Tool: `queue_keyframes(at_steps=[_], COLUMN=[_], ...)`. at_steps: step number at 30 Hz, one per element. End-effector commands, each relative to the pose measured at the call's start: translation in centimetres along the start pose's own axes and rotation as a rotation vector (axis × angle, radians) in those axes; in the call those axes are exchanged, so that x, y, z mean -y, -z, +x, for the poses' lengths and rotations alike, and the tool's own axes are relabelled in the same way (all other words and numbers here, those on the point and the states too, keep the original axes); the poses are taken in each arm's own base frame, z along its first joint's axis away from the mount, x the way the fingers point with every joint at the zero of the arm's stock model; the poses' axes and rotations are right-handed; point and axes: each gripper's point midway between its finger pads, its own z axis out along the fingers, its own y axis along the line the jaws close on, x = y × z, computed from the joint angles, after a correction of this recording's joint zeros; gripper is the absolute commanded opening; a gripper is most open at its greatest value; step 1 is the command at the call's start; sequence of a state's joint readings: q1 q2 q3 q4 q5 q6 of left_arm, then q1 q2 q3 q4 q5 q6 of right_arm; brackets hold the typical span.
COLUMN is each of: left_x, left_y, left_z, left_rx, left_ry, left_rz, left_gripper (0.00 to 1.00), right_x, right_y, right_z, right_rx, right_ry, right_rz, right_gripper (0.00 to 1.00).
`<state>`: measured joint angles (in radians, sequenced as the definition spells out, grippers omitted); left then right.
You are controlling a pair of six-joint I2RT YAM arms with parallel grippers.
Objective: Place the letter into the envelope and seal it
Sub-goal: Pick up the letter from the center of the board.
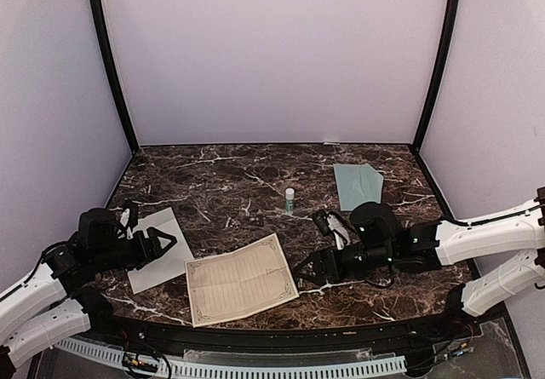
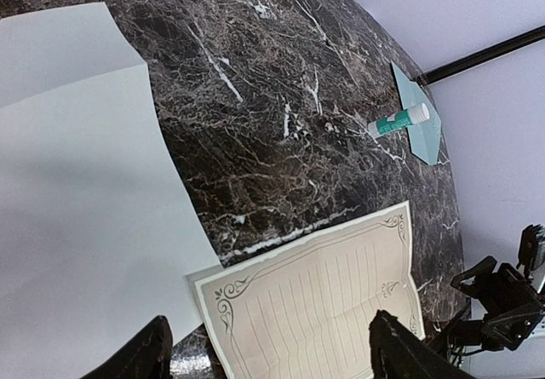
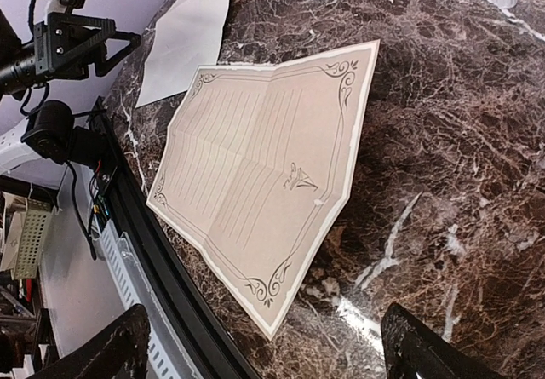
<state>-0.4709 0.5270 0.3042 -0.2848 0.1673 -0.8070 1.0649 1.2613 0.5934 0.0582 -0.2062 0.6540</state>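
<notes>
My right gripper is open. Next, it will go to the left in the top view, until it is around the letter's creased side edge.
The letter lies flat and unfolded near the table's front edge, cream with a dark scrollwork border, ruled lines and creases. To its left lies the pale grey envelope, its flap open toward the back. It almost touches the letter's left corner. My left gripper hovers open over the envelope's right part, pointing at the letter. My right gripper stands open just right of the letter, low over the marble, with nothing between its fingers.
A small white-and-green glue stick stands upright behind the letter, mid-table. A small teal sheet lies at the back right. The black front rail runs close under the letter's near edge. Pale walls enclose the dark marble table.
</notes>
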Motion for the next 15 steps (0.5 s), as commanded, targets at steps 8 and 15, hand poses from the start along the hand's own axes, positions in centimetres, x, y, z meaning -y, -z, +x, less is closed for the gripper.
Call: queue_keyframes(at_steps=[8,15], left_x=[-0.1,0.5], left_y=[-0.8,-1.1], left_z=[2.0,1.1], left_rx=[-0.060,-0.031], left_ry=[0.048,0.052], left_rz=[0.058,0.071], left_gripper=[0.74,0.72], right_x=[-0.4,-0.2], right_y=[-2.6,-4.9], right_z=[-0.4,-0.7], right_rx=[0.018,-0.004], right_ry=[-0.033,-0.009], right_rz=[0.018,0.030], right_gripper=[0.78,0.61])
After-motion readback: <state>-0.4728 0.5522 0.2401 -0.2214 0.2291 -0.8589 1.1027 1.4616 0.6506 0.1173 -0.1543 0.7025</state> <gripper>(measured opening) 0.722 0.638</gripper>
